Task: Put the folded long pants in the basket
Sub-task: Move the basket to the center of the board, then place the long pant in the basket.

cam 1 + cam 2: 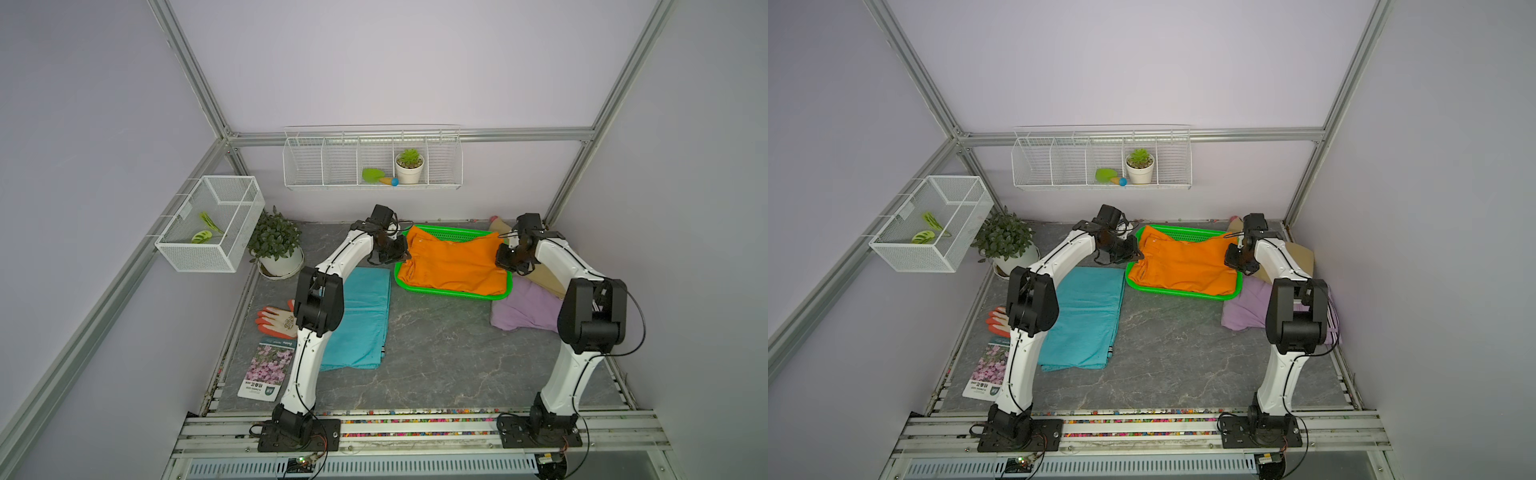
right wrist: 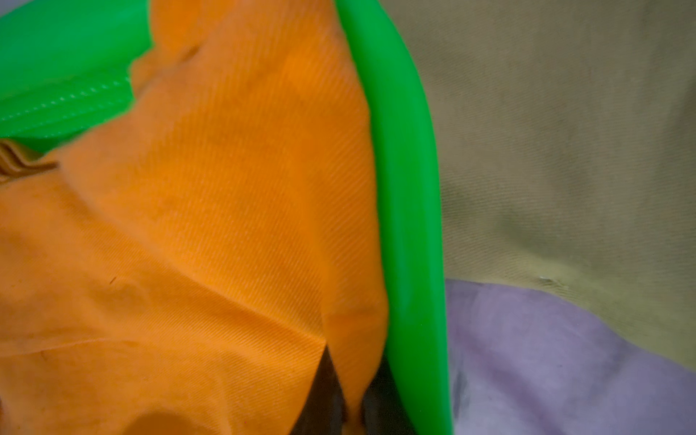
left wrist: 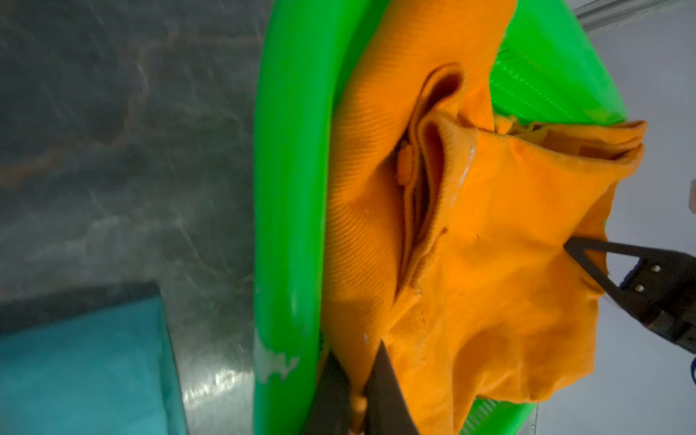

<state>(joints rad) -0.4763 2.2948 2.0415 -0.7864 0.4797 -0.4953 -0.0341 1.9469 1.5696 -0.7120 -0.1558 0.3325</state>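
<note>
My left gripper will next move back, bringing the basket with it toward the center [image 1: 400, 283] of the board, and release the orange fold, as the basket is still beyond the center.
The orange folded long pants [image 1: 453, 262] [image 1: 1183, 266] lie spread over the green basket [image 1: 453, 294] [image 1: 1183, 293] at the back of the table. My left gripper [image 1: 401, 253] [image 3: 356, 350] is shut on a fold of the orange cloth [image 3: 489, 244] just inside the basket's left rim [image 3: 286, 188]. My right gripper [image 1: 505, 259] [image 2: 352, 361] is shut on the orange cloth [image 2: 188, 244] by the right rim [image 2: 410, 188]. Teal pants [image 1: 361, 320] [image 3: 75, 369] lie flat to the basket's front left. Lilac pants [image 1: 523, 309] [image 2: 565, 357] and tan pants [image 1: 544, 276] [image 2: 565, 132] lie to its right, partly behind the right arm.
An orange-fingered glove [image 1: 276, 322] and a seed packet [image 1: 268, 370] lie by the left edge. A potted plant [image 1: 276, 245] stands at the back left. A white mesh box [image 1: 212, 224] hangs on the left wall, a wire rack [image 1: 372, 162] on the back wall.
</note>
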